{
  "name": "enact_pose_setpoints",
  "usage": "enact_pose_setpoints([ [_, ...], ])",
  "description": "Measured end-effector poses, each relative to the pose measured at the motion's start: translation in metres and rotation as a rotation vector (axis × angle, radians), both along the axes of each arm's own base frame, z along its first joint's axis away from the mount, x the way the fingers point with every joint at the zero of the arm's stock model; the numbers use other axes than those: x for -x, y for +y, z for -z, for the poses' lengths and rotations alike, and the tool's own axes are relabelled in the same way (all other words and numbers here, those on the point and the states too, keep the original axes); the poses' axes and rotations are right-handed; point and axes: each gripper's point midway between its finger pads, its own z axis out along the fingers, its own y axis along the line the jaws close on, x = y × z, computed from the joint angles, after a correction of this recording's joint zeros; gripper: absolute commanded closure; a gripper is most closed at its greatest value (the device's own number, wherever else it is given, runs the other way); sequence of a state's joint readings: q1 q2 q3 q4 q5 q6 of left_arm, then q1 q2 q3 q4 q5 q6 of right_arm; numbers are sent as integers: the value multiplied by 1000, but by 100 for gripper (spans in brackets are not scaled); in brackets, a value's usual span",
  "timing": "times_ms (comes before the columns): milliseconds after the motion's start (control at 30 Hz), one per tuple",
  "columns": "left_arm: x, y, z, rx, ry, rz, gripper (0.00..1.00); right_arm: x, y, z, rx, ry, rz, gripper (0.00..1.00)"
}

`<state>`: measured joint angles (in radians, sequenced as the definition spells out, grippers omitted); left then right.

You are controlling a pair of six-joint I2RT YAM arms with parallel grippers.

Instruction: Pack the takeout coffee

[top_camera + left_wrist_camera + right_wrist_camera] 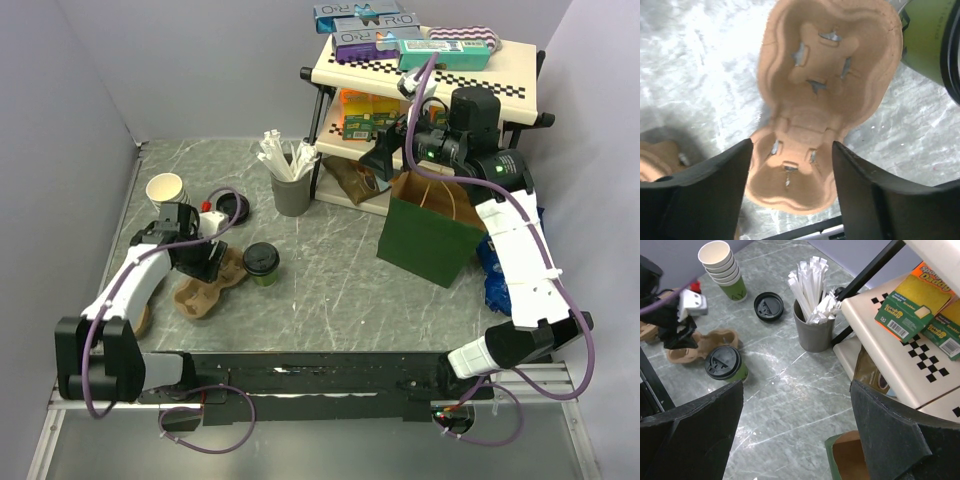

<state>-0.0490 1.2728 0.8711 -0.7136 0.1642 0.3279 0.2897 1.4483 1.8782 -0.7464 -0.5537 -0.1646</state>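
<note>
My left gripper is going to move down astride the middle part of the cup carrier next, and then close where that part is narrowest.
The takeout coffee, a dark green cup with a black lid, stands on the table left of centre; the right wrist view shows it from afar, and the left wrist view catches its edge. Just left of it lies a brown pulp cup carrier. My left gripper hovers open over the carrier's near cell, a finger on either side. My right gripper hangs open and empty above the green paper bag.
A grey holder of white cutlery, a loose black lid and stacked paper cups stand behind the coffee. A checkered shelf rack with boxes and sponge packs sits at back right. Another brown carrier piece lies left.
</note>
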Motion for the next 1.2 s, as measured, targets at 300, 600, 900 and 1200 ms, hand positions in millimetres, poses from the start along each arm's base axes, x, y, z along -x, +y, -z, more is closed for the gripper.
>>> enact_pose_setpoints([
  [300,11,-9,-2,47,-44,81,40,1,2,5,-8,23,-9,7],
  [600,12,-11,10,30,-35,219,47,-4,4,11,-8,42,-10,7],
  [900,6,-7,21,19,-25,240,48,-4,5,11,-8,43,-10,7],
  [1200,5,-8,30,44,-2,259,50,-6,5,13,-6,49,-10,7],
])
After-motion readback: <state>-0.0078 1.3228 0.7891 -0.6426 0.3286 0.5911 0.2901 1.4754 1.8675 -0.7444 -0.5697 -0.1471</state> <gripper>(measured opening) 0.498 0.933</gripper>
